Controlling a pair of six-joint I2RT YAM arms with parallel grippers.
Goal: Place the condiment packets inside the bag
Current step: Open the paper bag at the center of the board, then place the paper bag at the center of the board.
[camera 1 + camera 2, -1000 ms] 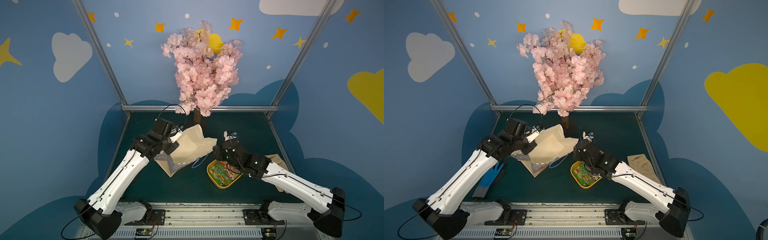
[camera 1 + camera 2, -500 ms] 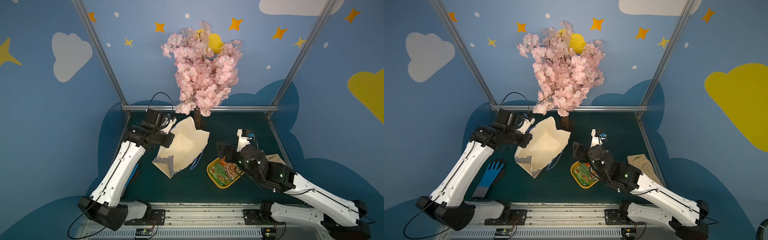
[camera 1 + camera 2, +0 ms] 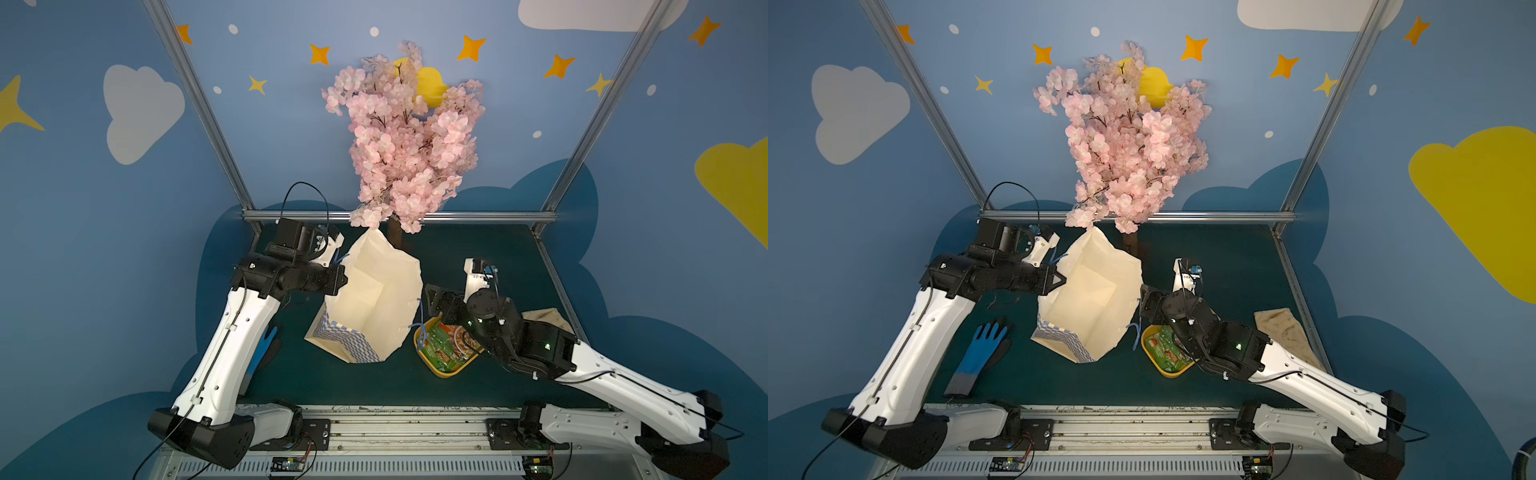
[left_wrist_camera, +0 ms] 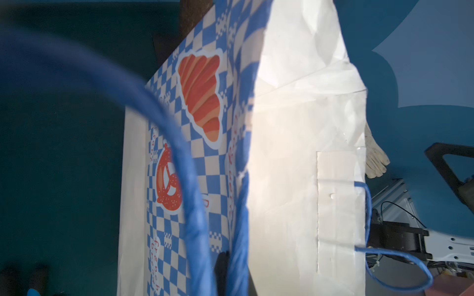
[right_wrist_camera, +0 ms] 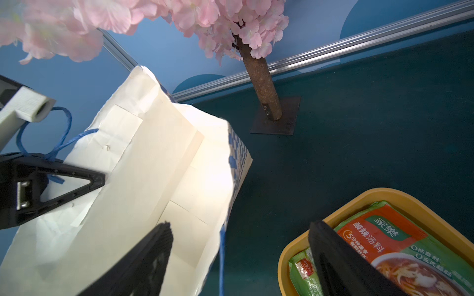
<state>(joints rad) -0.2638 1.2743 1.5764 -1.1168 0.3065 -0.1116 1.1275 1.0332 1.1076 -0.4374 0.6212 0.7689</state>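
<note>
The bag's base (image 3: 326,347) (image 4: 132,197) lies tilted below the bag's held rim. So my left gripper will next lower that rim a little until the base sits flat on the tabletop, then let go.
The bag (image 3: 374,299) (image 3: 1092,299) stands tilted on the green table with its cream inside facing up. My left gripper (image 3: 340,278) (image 3: 1061,279) (image 4: 225,269) is shut on the bag's blue cord handle (image 4: 189,179) at the bag's left rim. The checkered side with pastry prints (image 4: 200,97) fills the left wrist view. Several green condiment packets (image 3: 446,345) (image 3: 1165,349) (image 5: 400,246) lie in a yellow tray (image 3: 446,372) (image 5: 359,202) right of the bag. My right gripper (image 3: 436,299) (image 3: 1148,301) (image 5: 239,228) hangs open and empty between the bag's right rim and the tray.
A pink blossom tree (image 3: 407,145) stands behind the bag on a dark base plate (image 5: 277,115). A blue glove (image 3: 984,345) lies by the left arm. A beige glove (image 3: 1283,332) lies at the right edge, behind the right arm.
My left gripper has pulled the handle up and back to the left, so the bag's mouth spread open. My right gripper has opened wide and drawn back from the bag toward the tray.
</note>
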